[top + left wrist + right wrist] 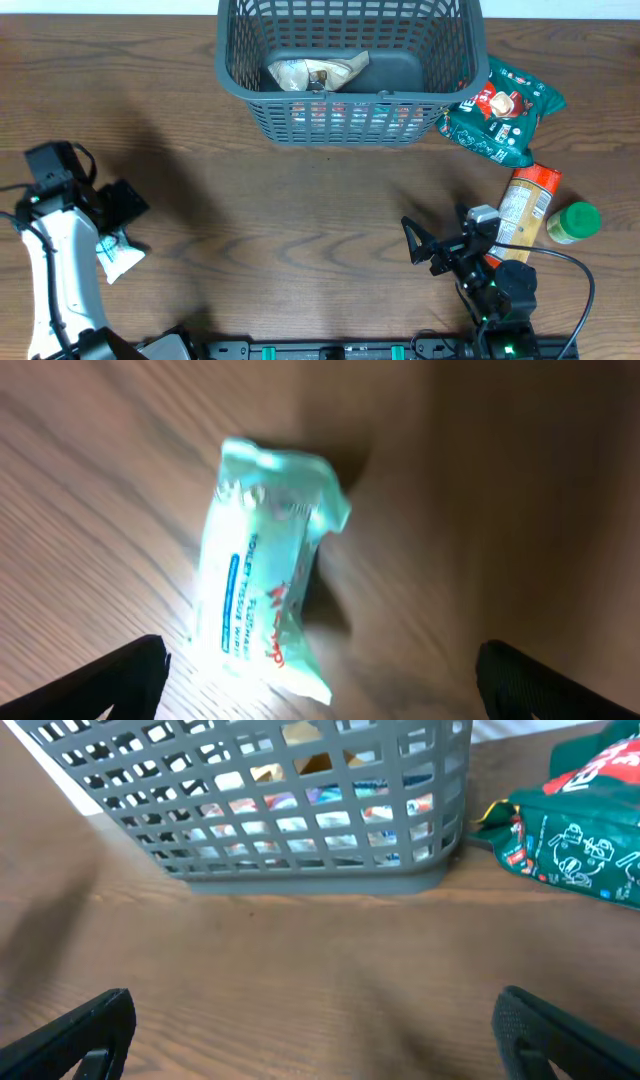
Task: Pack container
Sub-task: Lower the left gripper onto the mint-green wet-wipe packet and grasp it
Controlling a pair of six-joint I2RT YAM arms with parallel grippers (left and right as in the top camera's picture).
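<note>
I will next lower my left gripper onto the middle of the pale green wipes packet (118,255) (258,572) and close it across the packet's width, because that fits between the open fingers.
The dark grey slotted container (452,62) stands at the back centre and holds a crumpled tan and white packet (315,72); it also shows in the right wrist view (300,830). A pale green wipes packet (118,255) lies on the table at the left, partly under my left arm; in the left wrist view the packet (262,565) lies just ahead of my open left gripper (320,680). My left gripper (125,205) hovers over it, empty. My right gripper (425,245) is open and empty over bare table at the front right, facing the container.
A green snack bag (503,112) lies right of the container and shows in the right wrist view (580,830). An orange tube packet (524,205) and a green-lidded jar (574,222) lie at the right, beside my right arm.
</note>
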